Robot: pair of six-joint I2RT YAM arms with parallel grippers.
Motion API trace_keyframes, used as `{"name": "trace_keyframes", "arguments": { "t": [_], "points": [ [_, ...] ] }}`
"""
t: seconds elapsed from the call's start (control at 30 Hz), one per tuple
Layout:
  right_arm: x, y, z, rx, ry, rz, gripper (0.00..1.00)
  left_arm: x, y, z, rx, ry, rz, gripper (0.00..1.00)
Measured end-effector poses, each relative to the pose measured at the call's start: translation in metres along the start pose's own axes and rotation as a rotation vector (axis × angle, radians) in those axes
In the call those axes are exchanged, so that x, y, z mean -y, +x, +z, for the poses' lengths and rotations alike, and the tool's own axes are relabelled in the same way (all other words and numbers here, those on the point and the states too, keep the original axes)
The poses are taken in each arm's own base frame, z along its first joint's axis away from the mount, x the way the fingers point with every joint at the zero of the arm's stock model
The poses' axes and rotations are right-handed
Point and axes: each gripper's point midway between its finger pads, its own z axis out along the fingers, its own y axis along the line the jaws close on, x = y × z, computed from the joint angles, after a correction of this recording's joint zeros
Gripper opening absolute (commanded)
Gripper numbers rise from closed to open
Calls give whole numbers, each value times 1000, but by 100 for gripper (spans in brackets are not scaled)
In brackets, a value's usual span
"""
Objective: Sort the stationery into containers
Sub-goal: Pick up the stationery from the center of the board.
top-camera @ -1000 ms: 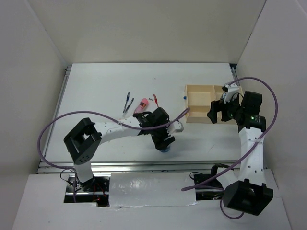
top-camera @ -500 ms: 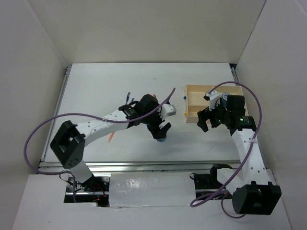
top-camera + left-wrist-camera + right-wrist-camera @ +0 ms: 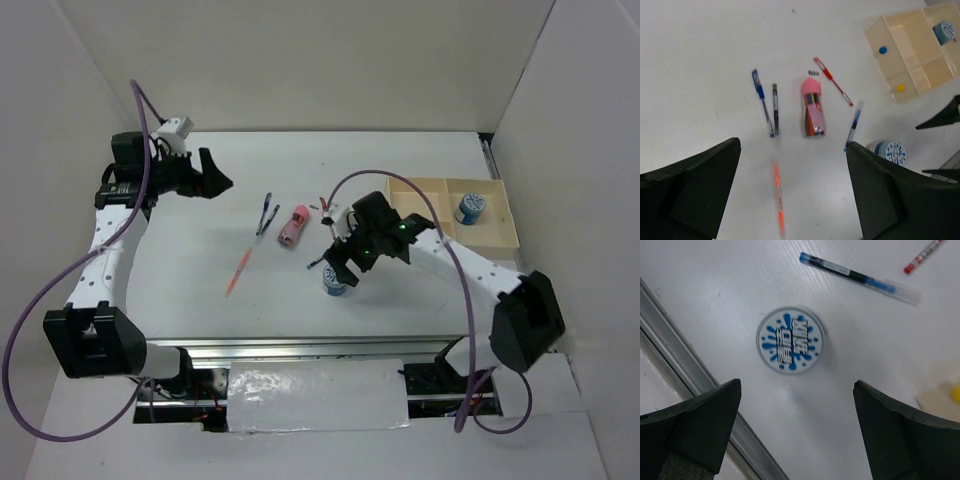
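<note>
The blue-and-white jar is still standing outside, while its twin is already in the tray. I should lower my open right gripper around the jar's printed top (image 3: 334,277) and close it.
A blue-and-white jar (image 3: 337,288) (image 3: 790,340) stands on the table near the front edge. My right gripper (image 3: 341,270) (image 3: 797,432) hovers open just above it, holding nothing. A second jar (image 3: 470,208) (image 3: 945,31) sits in the right compartment of the tan wooden tray (image 3: 430,238) (image 3: 890,37). The pink cylinder (image 3: 293,224) (image 3: 813,107), two dark blue pens (image 3: 265,215) (image 3: 762,100), a red pen (image 3: 324,207) (image 3: 834,88), another blue pen (image 3: 860,276) (image 3: 853,125) and an orange pen (image 3: 238,272) (image 3: 778,195) lie mid-table. My left gripper (image 3: 222,183) (image 3: 792,192) is open and raised at the far left.
A metal rail (image 3: 690,355) runs along the table's front edge, close to the jar. White walls close in the left, back and right sides. Blue and yellow dots (image 3: 883,50) mark the tray's left wall.
The left arm swung from the jar at mid-table up to the far left, its jaws opening wide. The right arm left the tray, where a jar now sits, and came over the front jar.
</note>
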Motion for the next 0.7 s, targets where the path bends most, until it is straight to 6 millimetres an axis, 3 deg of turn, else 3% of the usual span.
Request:
{"name": "trace_keyframes", "arguments": {
  "t": [0.13, 0.23, 0.53, 0.7],
  "points": [
    [-1, -14, 29, -39, -23, 39, 100, -5, 47, -10, -95, 6, -96, 99],
    [0, -14, 39, -59, -23, 56, 100, -1, 65, -14, -126, 12, -122, 99],
    [-28, -2, 69, -147, -12, -28, 100, 1, 67, -16, -118, 19, -117, 99],
    [-21, 5, 76, -171, 24, -13, 95, 1, 64, -15, -106, 18, -107, 99]
  ]
}}
